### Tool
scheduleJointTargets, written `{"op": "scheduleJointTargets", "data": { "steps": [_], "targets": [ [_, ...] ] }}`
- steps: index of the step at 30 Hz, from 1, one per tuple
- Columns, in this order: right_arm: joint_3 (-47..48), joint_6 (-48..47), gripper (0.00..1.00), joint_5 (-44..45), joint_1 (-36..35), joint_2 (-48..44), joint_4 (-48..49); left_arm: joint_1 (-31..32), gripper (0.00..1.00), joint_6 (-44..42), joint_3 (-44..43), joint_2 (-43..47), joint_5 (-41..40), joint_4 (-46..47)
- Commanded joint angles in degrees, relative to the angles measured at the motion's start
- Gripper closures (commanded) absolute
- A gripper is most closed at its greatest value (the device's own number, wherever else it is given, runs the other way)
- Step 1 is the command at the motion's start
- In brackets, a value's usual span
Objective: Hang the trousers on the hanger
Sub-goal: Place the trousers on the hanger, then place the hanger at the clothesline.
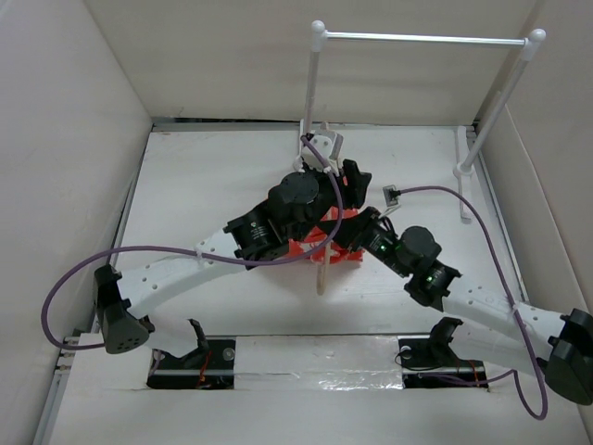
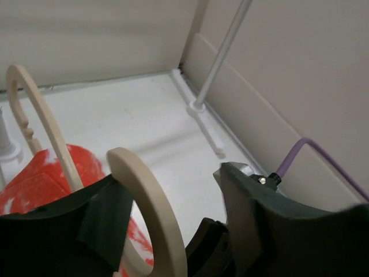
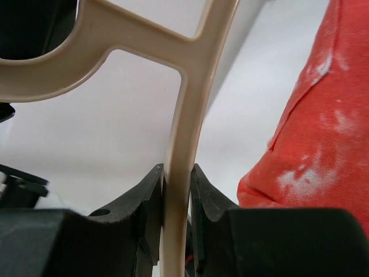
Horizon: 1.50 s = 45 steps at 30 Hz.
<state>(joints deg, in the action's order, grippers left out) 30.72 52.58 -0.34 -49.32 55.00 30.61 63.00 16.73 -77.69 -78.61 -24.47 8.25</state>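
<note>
My right gripper is next going up and outward to the part of the bar near the side (image 1: pixel 463 40) to release the hanger (image 1: pixel 321 271) hooked over it, because that part of the bar is bare.
The red-orange trousers (image 1: pixel 298 247) hang from the hanger, held up above the white table, and show in the left wrist view (image 2: pixel 40 179) and the right wrist view (image 3: pixel 323 115). My right gripper (image 3: pixel 177 173) is shut on a thin bar of the pale beige hanger (image 3: pixel 190 86). One end of the hanger (image 1: pixel 321 271) sticks out toward the near edge. My left gripper (image 2: pixel 173 179) is open, and a curved part of the hanger (image 2: pixel 151 202) stands between its fingers, against the left finger (image 2: pixel 92 222) and apart from the right one (image 2: pixel 259 213). From above, the left gripper (image 1: pixel 338 171) sits just beyond the right gripper (image 1: pixel 345 234).
A white tubular rail (image 1: pixel 422 38) on two posts stands at the back, its right post (image 2: pixel 222 52) and foot close to the side wall. White walls enclose the table on three sides. A purple cable (image 1: pixel 445 192) loops over the right half.
</note>
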Motion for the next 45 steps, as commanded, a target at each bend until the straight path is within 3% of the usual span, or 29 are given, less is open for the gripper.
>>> {"op": "scheduleJointTargets", "data": {
  "steps": [1,5,7,15,18,22,24,29,35,39,45],
  "targets": [
    [2.8,1.2,1.00,-8.8,2.0,-3.5,7.6,-1.3,0.40,-3.4,-7.1,3.1,3.0,9.6],
    [3.7,3.8,1.00,-13.8,8.1,-5.3,7.1,-1.9,0.30,-5.0,-5.0,8.2,1.5,12.2],
    [4.6,4.3,1.00,-15.1,10.5,-5.8,6.2,-2.7,0.29,-5.0,-3.0,12.5,0.7,14.1],
    [8.8,6.3,1.00,-25.5,25.9,-6.5,4.3,-4.6,0.31,-1.0,19.4,30.4,-4.4,21.2],
    [9.3,6.1,1.00,-25.9,27.2,-6.0,3.9,-4.6,0.31,-1.0,24.0,33.7,-7.6,23.4],
    [9.1,9.7,1.00,-29.4,34.5,-5.6,8.2,-4.6,0.31,-1.5,22.8,32.9,-5.7,17.0],
    [12.8,9.2,1.00,-31.5,38.5,-4.9,5.8,-4.6,0.32,-0.9,23.7,32.0,-4.6,14.8],
    [20.0,11.2,1.00,-38.6,51.2,-0.8,6.0,-4.6,0.35,2.1,33.8,32.6,-3.0,14.5],
    [28.0,10.4,1.00,-39.6,57.2,6.7,3.3,-4.6,0.36,0.9,45.5,37.1,-2.2,19.0],
    [34.2,11.7,1.00,-41.0,60.5,14.5,5.2,-4.6,0.35,-0.6,48.9,37.7,-5.5,18.8],
    [41.4,14.7,1.00,-43.3,62.2,22.2,8.2,-4.6,0.37,-1.3,49.8,35.4,-2.7,19.3]
  ]
}}
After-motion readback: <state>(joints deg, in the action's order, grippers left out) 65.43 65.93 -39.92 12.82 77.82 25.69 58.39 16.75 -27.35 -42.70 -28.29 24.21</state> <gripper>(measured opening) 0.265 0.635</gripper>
